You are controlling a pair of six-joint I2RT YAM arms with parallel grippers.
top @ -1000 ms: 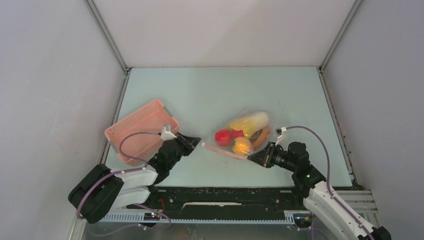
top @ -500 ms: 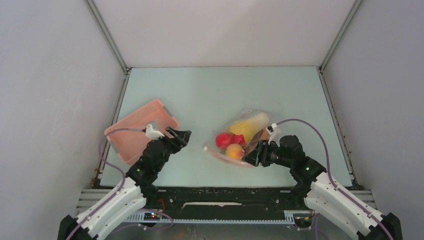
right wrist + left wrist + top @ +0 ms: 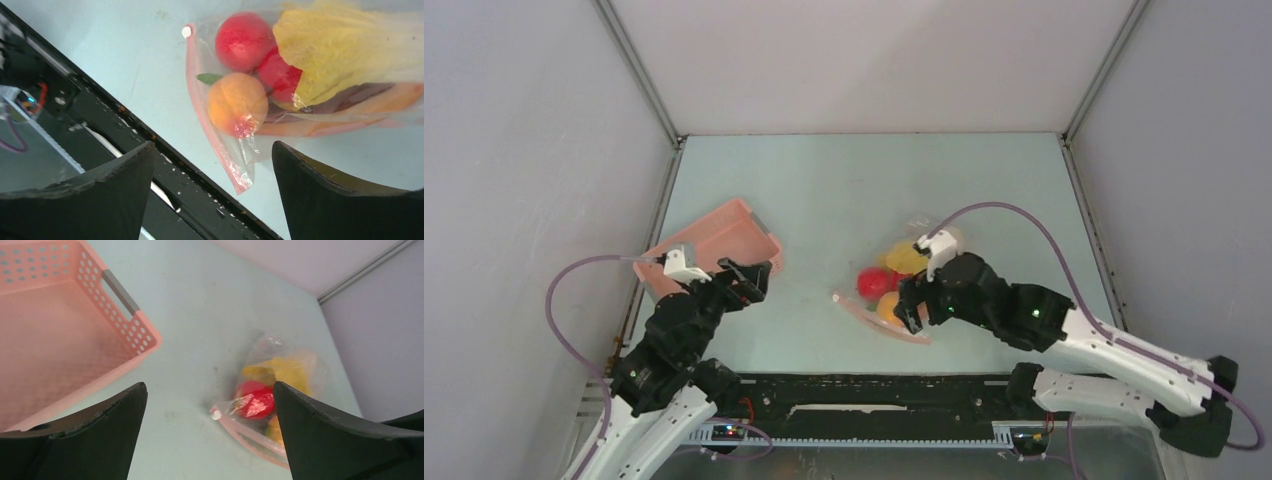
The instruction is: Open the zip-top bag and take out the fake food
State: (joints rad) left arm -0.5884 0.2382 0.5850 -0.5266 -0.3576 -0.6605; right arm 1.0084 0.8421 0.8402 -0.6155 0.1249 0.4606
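Note:
Only the zip's corner lies between my fingers, so my right gripper moves down next toward the zip's white-tipped end, onto the zip beside the orange fruit.
The zip-top bag (image 3: 902, 258) lies on the table with its pinkish zip strip (image 3: 856, 304) toward the near edge. Through the clear plastic I see the fake food: two red fruits (image 3: 244, 40), an orange fruit (image 3: 237, 102), a yellow piece (image 3: 340, 50) and an orange stick (image 3: 350, 112). My right gripper (image 3: 911, 305) hovers open just above the bag's near end; in its wrist view (image 3: 212, 145) the strip's corner lies between the fingers, untouched. My left gripper (image 3: 749, 280) is open, well left of the bag (image 3: 270, 390), holding nothing (image 3: 208, 386).
A pink perforated basket (image 3: 709, 240) sits at the left, right beside my left gripper (image 3: 50, 340). The black base rail (image 3: 150, 150) runs along the table's near edge, close under the bag's zip strip. Grey walls enclose the table on three sides.
Both grippers opened and let go of the bag's zip strip. The left arm drew back left toward the basket; the right arm rose and moved over the bag's near end.

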